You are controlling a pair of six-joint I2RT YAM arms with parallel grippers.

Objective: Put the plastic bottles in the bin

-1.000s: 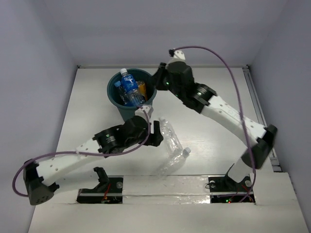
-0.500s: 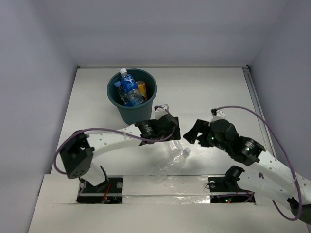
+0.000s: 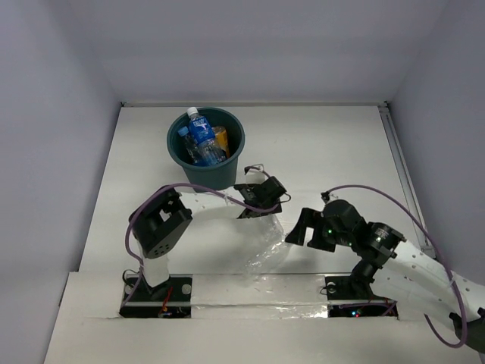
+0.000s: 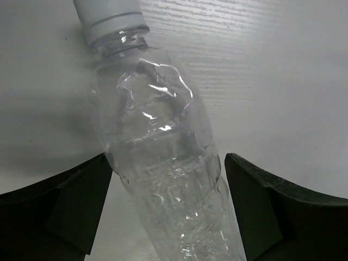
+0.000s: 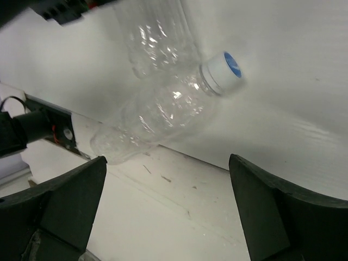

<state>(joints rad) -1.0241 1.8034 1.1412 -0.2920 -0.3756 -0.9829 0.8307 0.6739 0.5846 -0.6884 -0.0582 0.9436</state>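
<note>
I will move my right gripper to its left in the top view, turning it and lowering it onto the bottle's capped half [image 3: 274, 247] [image 5: 182, 100], because the clear bottle lies at an angle below it on that side.
The dark teal bin [image 3: 184, 158] stands at the back left. Inside it are blue-labelled bottles [image 3: 201, 133] and an orange one [image 3: 221, 138]. Two clear plastic bottles lie on the table. One [image 4: 163, 163] lies between the jaws of my left gripper [image 4: 166, 163], white cap [image 4: 111, 16] pointing away. The jaws are open and straddle its body, with a thin gap at the right finger. In the top view this gripper [image 3: 263, 196] sits just right of the bin. The other clear bottle [image 5: 163, 111] lies near the front ledge, ahead of my open, empty right gripper [image 5: 166, 163].
A raised white ledge [image 3: 250, 292] with the arm bases runs along the near edge, right in front of the second bottle [image 3: 261, 258]. Grey walls close in the table on three sides. Purple cables loop off both arms.
My right arm has swung back from the bin to the front of the table and opened. My left gripper has moved right, over the clear bottle, which now lies between its jaws.
</note>
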